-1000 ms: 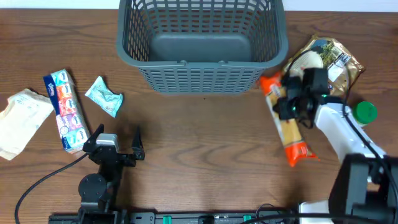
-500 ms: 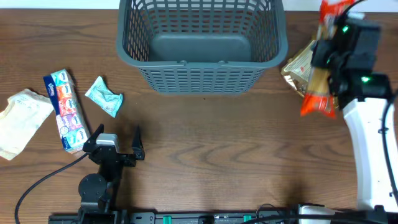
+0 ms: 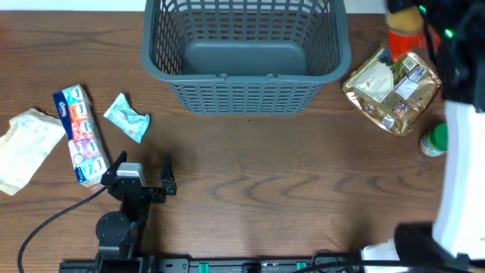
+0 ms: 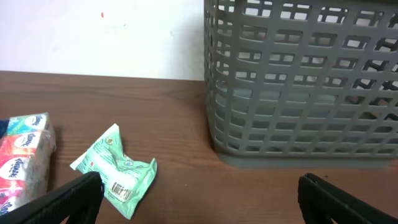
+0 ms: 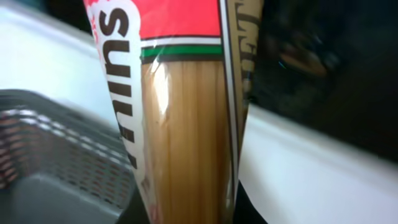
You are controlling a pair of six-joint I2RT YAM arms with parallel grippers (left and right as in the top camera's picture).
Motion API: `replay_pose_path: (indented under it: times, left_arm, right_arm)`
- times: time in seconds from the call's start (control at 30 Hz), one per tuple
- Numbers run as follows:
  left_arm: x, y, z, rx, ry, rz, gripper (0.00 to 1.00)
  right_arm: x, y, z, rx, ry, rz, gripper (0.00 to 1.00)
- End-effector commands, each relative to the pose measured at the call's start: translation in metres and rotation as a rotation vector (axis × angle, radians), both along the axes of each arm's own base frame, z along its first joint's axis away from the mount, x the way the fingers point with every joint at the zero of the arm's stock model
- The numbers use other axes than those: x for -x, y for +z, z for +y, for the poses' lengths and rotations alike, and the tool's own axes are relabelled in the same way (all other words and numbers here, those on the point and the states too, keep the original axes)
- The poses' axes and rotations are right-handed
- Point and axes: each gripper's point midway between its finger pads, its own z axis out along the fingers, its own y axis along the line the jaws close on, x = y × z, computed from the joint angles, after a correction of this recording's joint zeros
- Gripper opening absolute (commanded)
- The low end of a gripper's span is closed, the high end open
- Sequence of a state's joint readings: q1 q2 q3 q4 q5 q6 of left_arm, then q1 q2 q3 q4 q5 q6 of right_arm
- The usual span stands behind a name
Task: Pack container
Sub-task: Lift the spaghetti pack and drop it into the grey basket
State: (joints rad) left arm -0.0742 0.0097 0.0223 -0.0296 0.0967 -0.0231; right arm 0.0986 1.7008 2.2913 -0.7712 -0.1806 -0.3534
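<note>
The right gripper carries the spaghetti packet to the left in the overhead view next, then lowers it inside by the container's near side.
The grey-blue lattice container (image 3: 246, 95) stands at the back middle of the table; it also shows in the left wrist view (image 4: 298, 87) and at the lower left of the right wrist view (image 5: 43, 155). My right gripper (image 3: 424, 23) is raised at the back right and is shut on a spaghetti packet (image 5: 186, 124) with a red top; its red end shows in the overhead view (image 3: 402, 26). My left gripper (image 3: 144, 173) is open and empty at the front left, near a green sachet (image 4: 118, 174).
A tissue pack (image 3: 78, 133), the green sachet (image 3: 127, 116) and a white cloth bag (image 3: 26, 144) lie at the left. A brown snack bag (image 3: 392, 87) and a green-capped bottle (image 3: 433, 140) lie at the right.
My right arm has lifted the spaghetti packet off the table and carried it up toward the back right corner. The left arm has not moved.
</note>
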Motion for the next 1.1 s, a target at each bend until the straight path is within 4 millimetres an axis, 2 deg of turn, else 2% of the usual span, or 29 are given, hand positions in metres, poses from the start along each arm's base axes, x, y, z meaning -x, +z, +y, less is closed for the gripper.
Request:
replay_pose_path:
  times: [0.0,0.13,0.2,0.3,0.4,0.53,0.7,0.77,0.9,0.97,1.07]
  left_arm:
    - [0.001,-0.015,-0.001,-0.002,-0.003,0.044,0.98]
    - [0.001,-0.015,-0.001,-0.001,-0.003,0.044,0.98]
    - [0.001,-0.015,-0.001,-0.001,-0.003,0.044,0.98]
    - [0.001,-0.015,-0.001,0.017,-0.001,0.046,0.98]
    - [0.001,-0.015,-0.001,0.041,0.003,0.050,0.98]
    - [0.001,-0.015,-0.001,0.042,0.003,0.050,0.98]
    - [0.001,-0.017,-0.001,0.041,0.004,0.058,0.99]
    - [0.000,-0.019,-0.001,0.041,0.004,0.065,0.98]
    - [0.000,-0.021,-0.001,0.040,0.004,0.076,0.98]
    - [0.000,-0.022,-0.001,0.040,0.004,0.078,0.98]
    - [0.000,-0.022,-0.001,0.040,0.004,0.078,0.98]
  right_arm:
    - [-0.018,-0.005,0.064,0.163,0.215,-0.075,0.01]
    - [-0.036,-0.027,0.117,0.220,0.319,-0.094,0.01]
    - [-0.046,-0.048,0.139,0.252,0.347,-0.072,0.01]
    - [-0.058,-0.098,0.169,0.321,0.408,0.011,0.01]
    - [-0.064,-0.151,0.189,0.403,0.472,0.108,0.01]
    - [-0.068,-0.218,0.197,0.478,0.532,0.253,0.01]
    - [-0.061,-0.307,0.193,0.545,0.594,0.489,0.01]
    - [-0.058,-0.333,0.191,0.557,0.609,0.560,0.01]
    - [-0.051,-0.367,0.190,0.569,0.629,0.656,0.05]
    - [-0.050,-0.374,0.189,0.571,0.632,0.675,0.16]
    - [-0.047,-0.376,0.188,0.570,0.633,0.693,0.42]
